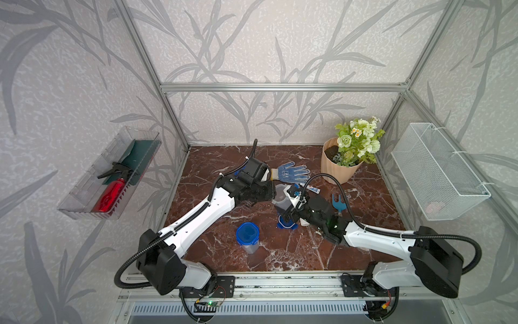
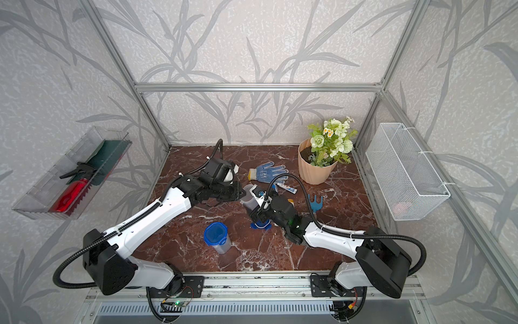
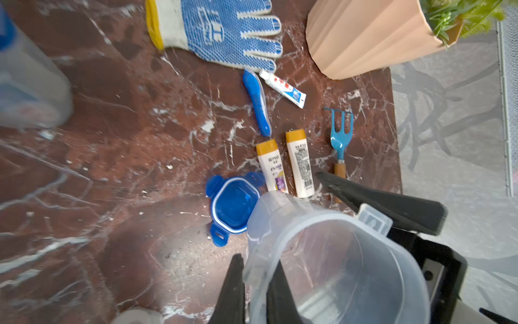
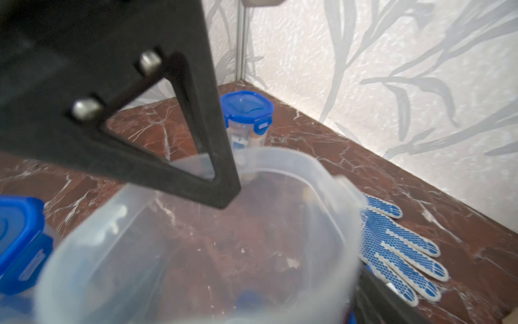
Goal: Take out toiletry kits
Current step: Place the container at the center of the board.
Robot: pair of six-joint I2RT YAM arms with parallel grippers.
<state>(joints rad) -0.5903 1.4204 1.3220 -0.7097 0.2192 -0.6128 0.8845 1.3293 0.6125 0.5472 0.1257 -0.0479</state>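
Observation:
My left gripper carries the empty cup outward next, lowers it and releases it, since bare tabletop beside the glove's yellow cuff lies outward and below.
A clear empty cup hangs tilted above the table's middle, seen in both top views. My left gripper is shut on its rim, one finger inside and one outside. My right gripper is open, its jaws standing wide on either side of the cup. On the table beyond lie the toiletry kit pieces: two white gold-capped bottles, a blue toothbrush and a toothpaste tube. The cup's blue lid lies beside them.
A lidded cup stands toward the front, another near the back wall by the left arm. A blue-dotted glove, a blue garden tool and a peach flower pot lie beyond the pieces. A wire basket hangs on the right wall.

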